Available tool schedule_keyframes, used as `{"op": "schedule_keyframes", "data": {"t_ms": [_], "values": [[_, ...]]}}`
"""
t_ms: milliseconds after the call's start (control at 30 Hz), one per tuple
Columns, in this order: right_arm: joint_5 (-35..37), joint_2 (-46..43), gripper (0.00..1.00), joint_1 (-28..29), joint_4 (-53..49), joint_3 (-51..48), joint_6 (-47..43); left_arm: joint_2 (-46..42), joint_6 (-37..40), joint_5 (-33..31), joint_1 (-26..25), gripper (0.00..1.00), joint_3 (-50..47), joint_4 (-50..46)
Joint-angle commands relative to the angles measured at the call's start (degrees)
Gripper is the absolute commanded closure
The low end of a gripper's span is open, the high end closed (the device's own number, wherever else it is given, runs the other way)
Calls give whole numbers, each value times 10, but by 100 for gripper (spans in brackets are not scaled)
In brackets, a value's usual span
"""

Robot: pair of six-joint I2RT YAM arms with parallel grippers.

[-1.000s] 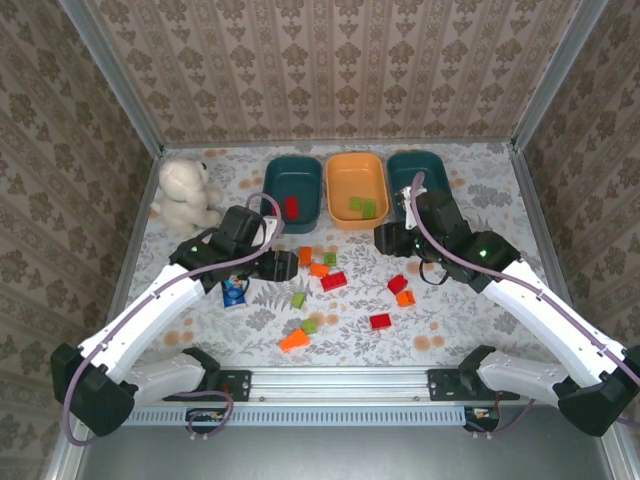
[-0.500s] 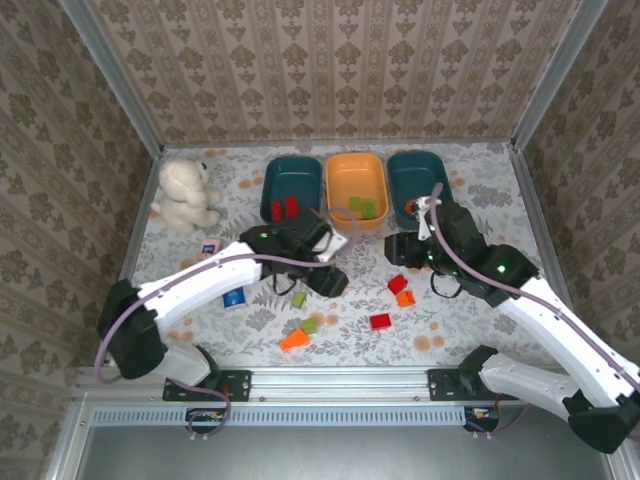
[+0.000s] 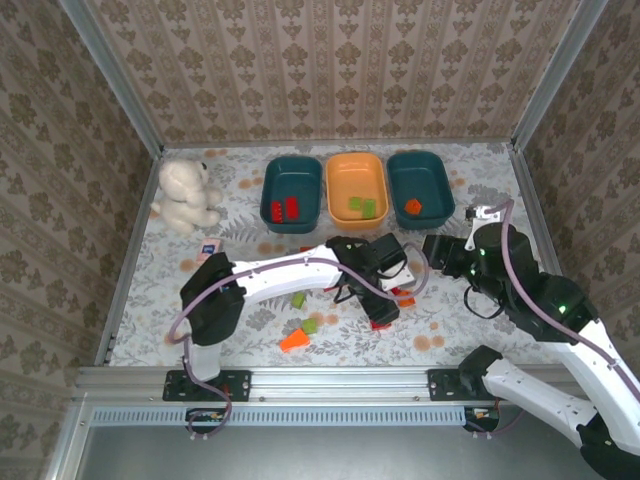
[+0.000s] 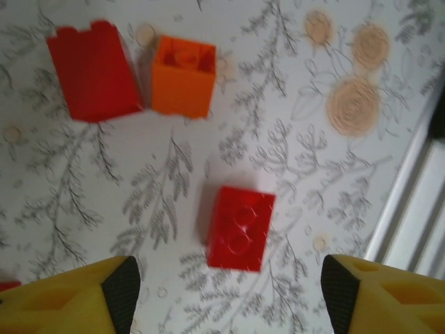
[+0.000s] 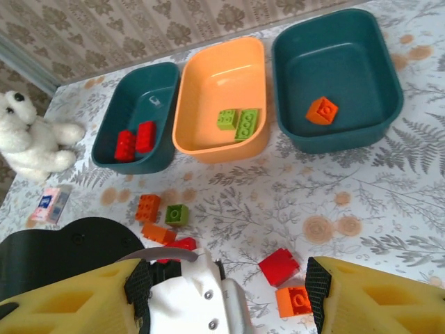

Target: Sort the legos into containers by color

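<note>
A teal container already holds red legos, so my left gripper will next move outward past the near red lego and lower onto the red lego beside the orange one.
Under my open left gripper (image 3: 381,303) (image 4: 231,296) a red lego (image 4: 240,227) (image 3: 381,322) lies flat, a little ahead of the fingertips and untouched. Beyond it sit a red lego (image 4: 94,69) and an orange lego (image 4: 182,76), side by side. My right gripper (image 3: 441,250) (image 5: 229,292) hovers open and empty, back from the containers. The left teal container (image 3: 270,180) (image 5: 135,97) holds two red legos (image 5: 135,139). Two green legos (image 5: 238,122) are in the orange container (image 3: 350,172) (image 5: 222,76), and one orange lego (image 5: 322,110) is in the right teal container (image 3: 428,172) (image 5: 348,62).
Loose legos lie near the table's front: green ones (image 3: 298,299) (image 3: 310,325), an orange one (image 3: 293,341), plus orange (image 5: 147,207) and green (image 5: 176,213) pieces. A white teddy bear (image 3: 185,195) and a small carton (image 3: 208,248) sit at the left. The left arm (image 3: 290,272) stretches across the middle.
My left arm swept right across the table to the red lego and opened wider. My right arm pulled back to the right. One red and one orange lego were added to the teal containers.
</note>
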Motion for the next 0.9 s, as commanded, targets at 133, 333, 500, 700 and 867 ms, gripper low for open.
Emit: {"op": "schedule_keyframes", "data": {"t_ms": [133,333,500,700,867], "values": [[18,-14,36,0,-25,39,15,107,-52,-72,22,31,131,-19],[19,-16,36,1,-34,50,10,205,-64,-78,33,33,249,-82],[24,-19,35,0,-44,63,3,240,-80,-65,41,35,279,-94],[30,-22,35,0,-50,67,-4,257,-91,-57,42,37,288,-94],[25,-21,35,0,-47,61,1,273,-92,-54,44,45,311,-104]]}}
